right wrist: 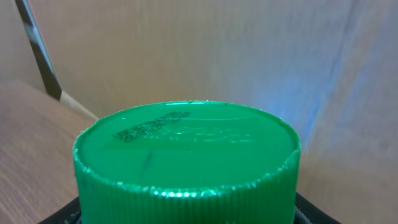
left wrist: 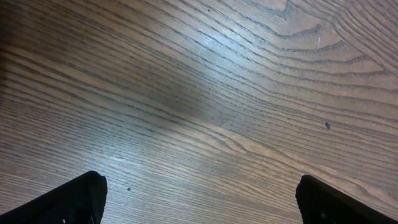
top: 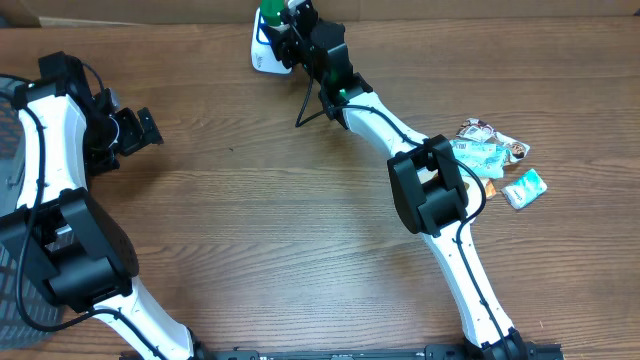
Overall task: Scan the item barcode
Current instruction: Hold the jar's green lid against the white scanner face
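I need to swing my right gripper back and to its right in the overhead view next, to the gap by the teal packet [top: 506, 176]. Then I need to lower the container and release it.
The item is a container with a ribbed green cap [right wrist: 186, 155] that fills the right wrist view, small dark print on its top. My right gripper [right wrist: 186, 214] is shut on it below the cap, only black finger edges showing at the bottom corners. From overhead the right gripper [top: 292, 32] holds the green-capped item [top: 270, 14] at the table's far edge, right beside a white scanner-like device [top: 262, 55]. No barcode shows. My left gripper [top: 143, 128] hovers at the left, open; its black fingertips [left wrist: 74, 202] stand wide apart over bare wood.
Several snack packets [top: 490, 150] and a teal packet [top: 525, 188] lie at the right, beside the right arm's elbow. A thin black stand or cable [top: 305, 108] runs under the right arm. A cardboard wall [right wrist: 249, 56] backs the table. A mesh basket [top: 6, 110] sits at the far left.
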